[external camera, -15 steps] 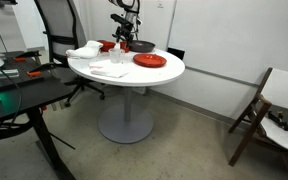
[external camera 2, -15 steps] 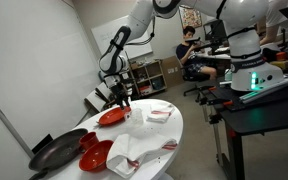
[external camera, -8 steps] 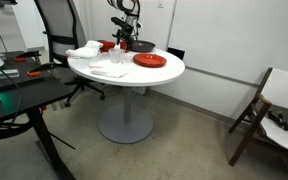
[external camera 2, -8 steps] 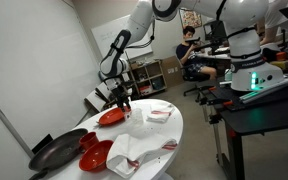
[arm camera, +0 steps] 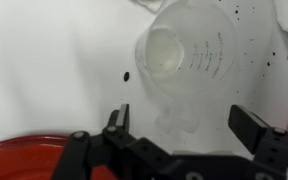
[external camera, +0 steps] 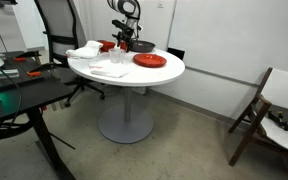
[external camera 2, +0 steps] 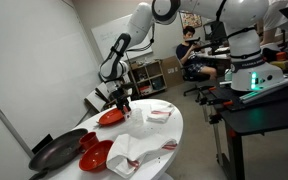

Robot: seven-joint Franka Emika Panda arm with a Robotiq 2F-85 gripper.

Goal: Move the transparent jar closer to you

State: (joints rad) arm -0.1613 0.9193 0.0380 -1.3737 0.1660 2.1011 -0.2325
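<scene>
I should lower my gripper slightly onto the jar's clear handle (arm camera: 181, 117) and close its fingers there, since that handle is below it, between the two open fingers.
The transparent jar (arm camera: 189, 55) is a small clear cup with printed measuring marks. It stands on the white table (arm camera: 44, 60) at the top centre of the wrist view. My gripper (arm camera: 184, 125) is open, with one black finger (arm camera: 119, 118) on the left and one (arm camera: 249, 125) on the right. The jar lies just beyond the fingertips, and nothing is held between them. In both exterior views the gripper (external camera: 124, 42) (external camera 2: 122, 101) hangs low over the table beside the red plate (external camera: 150, 60) (external camera 2: 111, 116). The jar is small and clear but can be seen there too.
The red plate's rim (arm camera: 24, 160) shows at the lower left of the wrist view. A black pan (external camera 2: 54, 153), a small red bowl (external camera 2: 96, 155), crumpled white cloth (external camera 2: 134, 150) and a folded cloth towel (external camera 2: 159, 113) share the round table. A chair (external camera: 259, 110) stands nearby.
Almost nothing differs. The arm's upper links shift slightly in an exterior view, and the gripper stays over the same spot.
</scene>
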